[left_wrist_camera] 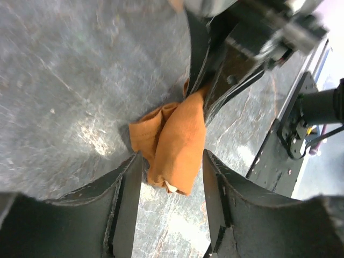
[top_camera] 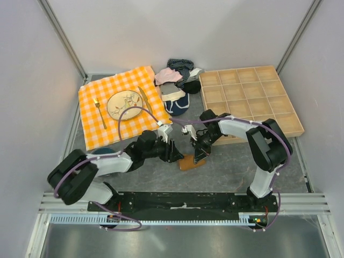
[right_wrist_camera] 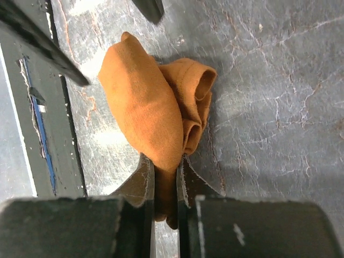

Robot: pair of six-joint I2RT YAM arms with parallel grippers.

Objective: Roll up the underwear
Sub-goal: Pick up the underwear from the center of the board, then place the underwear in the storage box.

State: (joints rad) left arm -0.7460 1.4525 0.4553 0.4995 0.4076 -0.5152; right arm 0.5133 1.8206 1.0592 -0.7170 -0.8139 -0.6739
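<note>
Next, my right gripper lifts outward over the tray's garment-side section (top_camera: pixel 218 108), lowers and releases the underwear (top_camera: pixel 191 162). That section lies outward and to its right in the top view.
The rust-brown underwear (top_camera: pixel 191 162) lies bunched in a loose roll on the grey table between the two arms. In the left wrist view the underwear (left_wrist_camera: pixel 174 142) lies just beyond my left gripper (left_wrist_camera: pixel 169 185), a cream edge showing at its near end. The left jaws stand open on either side of that end, not pressing it. My left gripper (top_camera: pixel 174 153) sits just left of it. My right gripper (right_wrist_camera: pixel 165 174) is shut on the other end of the underwear (right_wrist_camera: pixel 148 113). In the top view the right gripper (top_camera: pixel 200 155) is at the cloth's right end.
An orange checked cloth (top_camera: pixel 91 129) with a plate (top_camera: pixel 124 105), fork and knife lies at the back left. A pile of other garments (top_camera: pixel 174 80) lies at the back centre. A wooden compartment tray (top_camera: pixel 250 97) stands at the back right, close behind the right arm.
</note>
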